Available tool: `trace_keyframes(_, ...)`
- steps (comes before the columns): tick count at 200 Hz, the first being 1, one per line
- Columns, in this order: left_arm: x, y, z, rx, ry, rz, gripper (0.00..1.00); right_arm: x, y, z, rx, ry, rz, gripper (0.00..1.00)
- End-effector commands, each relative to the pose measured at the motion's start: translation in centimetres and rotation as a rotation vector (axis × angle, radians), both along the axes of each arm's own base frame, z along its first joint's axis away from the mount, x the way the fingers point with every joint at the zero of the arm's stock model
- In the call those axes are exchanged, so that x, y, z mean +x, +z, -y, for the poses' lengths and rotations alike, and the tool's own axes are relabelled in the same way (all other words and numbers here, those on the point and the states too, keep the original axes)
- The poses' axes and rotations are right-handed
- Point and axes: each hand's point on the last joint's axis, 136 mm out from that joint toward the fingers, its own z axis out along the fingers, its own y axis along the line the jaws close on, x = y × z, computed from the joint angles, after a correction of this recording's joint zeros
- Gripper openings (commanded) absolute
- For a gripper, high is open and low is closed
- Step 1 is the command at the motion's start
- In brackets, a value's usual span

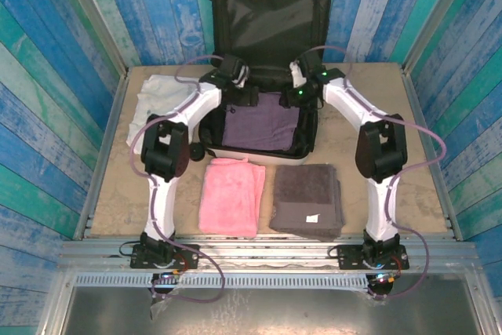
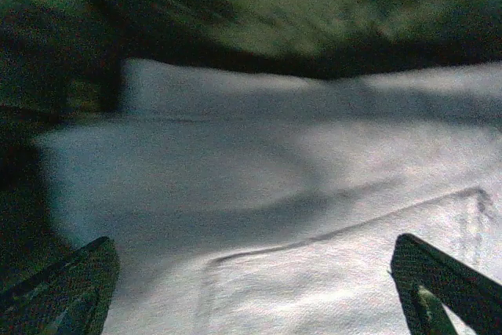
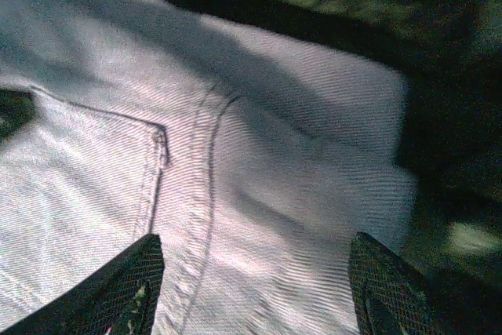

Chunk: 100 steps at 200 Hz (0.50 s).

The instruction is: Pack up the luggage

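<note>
My left gripper should next go back over the side of the luggage [image 1: 271, 25] and down onto the white cloth's near edge [image 1: 140, 146] to close, as that lies back, outside it.
The luggage [image 1: 271, 25] lies open at the back of the table, its black-lined lid standing against the wall. A folded lavender garment [image 1: 263, 127] rests flat in its lower half. My left gripper [image 1: 238, 84] hovers over the garment's far left part, and my right gripper [image 1: 300, 93] over its far right part. In the left wrist view the left gripper [image 2: 255, 296] is open, fingers wide apart above the pale cloth [image 2: 298, 194]. In the right wrist view the right gripper [image 3: 251, 292] is open too, just above the garment's pocket seam [image 3: 161, 154]. Nothing is held.
A white cloth [image 1: 161, 100] lies at the table's back left. A folded pink towel [image 1: 230, 194] and a folded grey towel [image 1: 307, 198] sit side by side in front of the luggage. Blue plank walls close in both sides.
</note>
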Motion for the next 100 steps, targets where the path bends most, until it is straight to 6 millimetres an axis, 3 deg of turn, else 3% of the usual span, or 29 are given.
trace_keyframes(1,-1.6,13.5,-9.7,0.024,0.380,0.287,0.93,-0.3,5.3,2.4,0.014,-0.019,0.093,0.65)
trace_keyframes(19,-5.1,15.6,-14.8,-0.093,0.578,0.384,0.93,-0.8,8.1,3.3,0.021,-0.024,0.150,0.66)
trace_keyframes(33,-9.2,15.2,-18.7,-0.156,0.752,0.435,0.93,-1.2,9.8,4.0,0.031,-0.031,0.190,0.66)
trace_keyframes(48,-13.5,14.7,-21.6,-0.197,0.900,0.484,0.93,-1.8,11.3,4.9,0.050,-0.040,0.225,0.67)
trace_keyframes(72,-17.5,10.2,-23.9,-0.271,1.063,0.403,0.93,-2.8,12.6,5.5,0.102,-0.042,0.258,0.69)
trace_keyframes(100,-18.5,3.5,-24.3,-0.330,1.150,0.167,0.93,-3.6,12.6,6.3,0.127,-0.044,0.263,0.70)
